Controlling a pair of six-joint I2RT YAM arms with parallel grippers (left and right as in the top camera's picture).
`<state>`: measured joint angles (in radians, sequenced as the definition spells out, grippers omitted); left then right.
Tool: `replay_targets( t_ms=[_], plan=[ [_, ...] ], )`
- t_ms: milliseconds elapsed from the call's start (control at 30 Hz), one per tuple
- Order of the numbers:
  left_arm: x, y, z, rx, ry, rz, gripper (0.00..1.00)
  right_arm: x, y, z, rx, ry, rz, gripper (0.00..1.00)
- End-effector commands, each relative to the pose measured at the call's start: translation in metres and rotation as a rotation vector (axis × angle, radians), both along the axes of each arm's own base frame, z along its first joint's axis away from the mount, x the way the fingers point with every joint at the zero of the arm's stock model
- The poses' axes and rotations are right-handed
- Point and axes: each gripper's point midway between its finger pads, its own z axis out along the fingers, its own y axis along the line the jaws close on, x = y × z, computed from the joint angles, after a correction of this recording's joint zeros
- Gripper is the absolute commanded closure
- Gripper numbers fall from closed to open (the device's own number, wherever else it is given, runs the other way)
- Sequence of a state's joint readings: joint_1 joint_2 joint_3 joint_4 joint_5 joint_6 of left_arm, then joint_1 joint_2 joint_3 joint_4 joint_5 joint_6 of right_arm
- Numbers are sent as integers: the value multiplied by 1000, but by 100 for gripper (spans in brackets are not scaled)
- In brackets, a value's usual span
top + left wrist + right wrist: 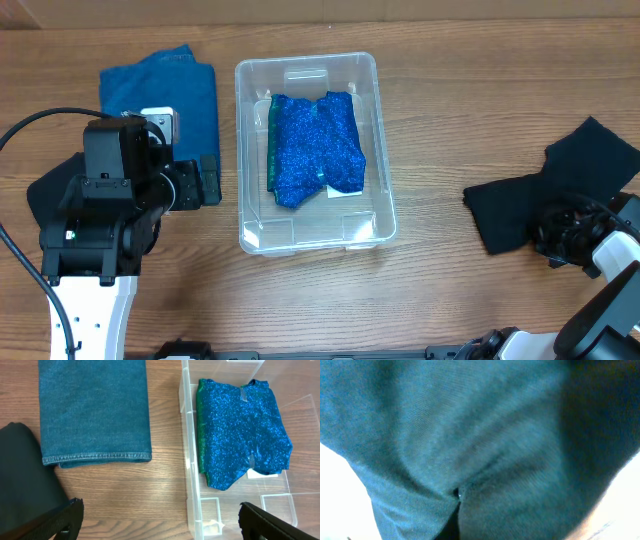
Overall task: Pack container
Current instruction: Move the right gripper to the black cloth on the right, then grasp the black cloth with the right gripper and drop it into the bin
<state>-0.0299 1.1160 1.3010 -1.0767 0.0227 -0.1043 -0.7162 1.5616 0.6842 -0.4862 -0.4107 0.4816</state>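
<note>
The black cloth goes up with my right gripper next, then to the left in the overhead view. It is released there, since the container's near end [315, 221] is bare.
The clear container [380, 140] stands mid-table with a sparkly blue cloth [315, 150] lying on a green cloth [270, 140] inside it. It also shows in the left wrist view [190, 460]. My left gripper [207, 185] is open and empty, high over the table left of the container. My right gripper [560, 237] is down on the near edge of a black cloth [560, 180] at the right. That cloth fills the right wrist view [470, 435], bunched to a pinch at the bottom and hiding the fingers.
A folded blue denim cloth [165, 90] lies left of the container, also in the left wrist view [95, 410]. Another black cloth [45, 190] lies under my left arm at the table's left edge.
</note>
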Motion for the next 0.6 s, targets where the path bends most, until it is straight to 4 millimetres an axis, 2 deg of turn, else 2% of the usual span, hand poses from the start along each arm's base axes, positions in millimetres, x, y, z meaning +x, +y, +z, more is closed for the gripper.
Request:
replay_targets(
  t_ms=[0,67,100,200,233,267,300,367,433,467,567],
  plan=[
    [3,3,8,-3,-23,17,0,21,32,23,72,-136,167,96],
    [3,3,8,-3,-23,17,0,40,39,55,57,-236,237,96],
    [3,3,8,-3,-23,17,0,54,47,85,26,-318,314,96],
    [3,3,8,-3,-23,17,0,79,78,159,-100,-469,529,96],
    [3,3,8,-3,-23,17,0,87,96,189,-158,-528,633,96],
    [3,3,8,-3,-23,17,0,95,123,227,-247,-597,772,96],
    [3,3,8,-3,-23,17,0,99,149,254,-331,-646,896,96],
    [3,3,8,-3,-23,17,0,101,196,286,-494,-721,1115,96],
    [3,3,8,-2,-22,17,0,91,248,295,-628,-811,1370,96],
    [3,3,8,-3,-22,17,0,80,280,292,-685,-862,1531,96],
    [2,3,8,-3,-18,17,0,62,333,269,-764,-887,1798,96]
  ],
)
